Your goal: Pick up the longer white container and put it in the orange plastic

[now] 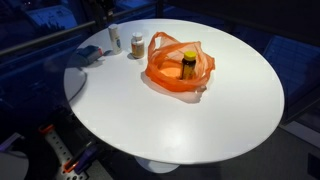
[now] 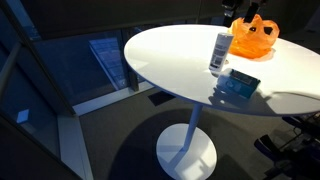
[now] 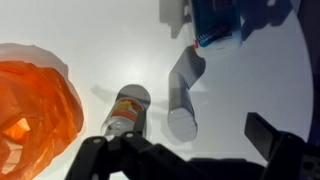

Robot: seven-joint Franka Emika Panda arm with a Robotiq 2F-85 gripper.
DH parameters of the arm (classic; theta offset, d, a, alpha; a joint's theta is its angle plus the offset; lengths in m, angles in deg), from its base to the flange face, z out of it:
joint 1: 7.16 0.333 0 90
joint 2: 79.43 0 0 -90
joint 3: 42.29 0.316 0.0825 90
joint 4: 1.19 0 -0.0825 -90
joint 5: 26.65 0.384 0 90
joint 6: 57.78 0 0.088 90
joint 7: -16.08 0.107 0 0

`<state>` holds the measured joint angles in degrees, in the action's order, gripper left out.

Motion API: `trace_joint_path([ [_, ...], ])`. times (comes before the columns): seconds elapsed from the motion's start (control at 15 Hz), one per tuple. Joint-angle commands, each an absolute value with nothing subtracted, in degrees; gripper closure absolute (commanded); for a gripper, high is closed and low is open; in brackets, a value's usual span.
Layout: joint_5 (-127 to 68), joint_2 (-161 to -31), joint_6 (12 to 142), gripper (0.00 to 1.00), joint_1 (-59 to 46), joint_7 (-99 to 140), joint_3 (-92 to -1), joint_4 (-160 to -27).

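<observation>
Next, my gripper lowers around the upper end of the longer white container standing upright below it, because the container's top lines up between the open fingers.
The longer white container [image 3: 185, 92] stands upright on the white table, seen from above in the wrist view. It also shows in both exterior views [image 1: 113, 40] [image 2: 220, 50]. A shorter bottle with an orange label [image 3: 130, 108] stands beside it [image 1: 136, 45]. The orange plastic bag [image 1: 180, 68] lies open near the table's middle with a dark bottle [image 1: 188, 65] inside; it also shows in the wrist view [image 3: 35, 105] and an exterior view [image 2: 252, 38]. My gripper [image 3: 190, 150] is open and empty, hovering above the longer container, with its fingers on either side of the container's cap in the wrist view.
A blue packet [image 3: 215, 25] lies flat on the table next to the containers [image 1: 85, 55] [image 2: 240, 83]. The round white table [image 1: 210, 125] has its edge close to the containers. The dark floor and the table's pedestal [image 2: 190, 150] lie below.
</observation>
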<state>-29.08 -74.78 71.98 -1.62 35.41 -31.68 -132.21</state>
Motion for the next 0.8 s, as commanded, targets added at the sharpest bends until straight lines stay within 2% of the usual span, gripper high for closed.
trace_joint_path([
  [0.0, -32.02, -80.02, 70.80, 0.00, -1.07, 38.04, -32.18, -127.22],
  [0.4, -32.16, -84.86, 70.70, 0.00, 0.10, 37.77, -33.34, -124.40],
  [0.47, -32.41, -85.27, 70.55, 0.18, 0.27, 37.89, -33.53, -124.20],
  [0.73, -32.62, -85.61, 70.02, 0.51, 0.72, 37.75, -34.29, -123.62],
])
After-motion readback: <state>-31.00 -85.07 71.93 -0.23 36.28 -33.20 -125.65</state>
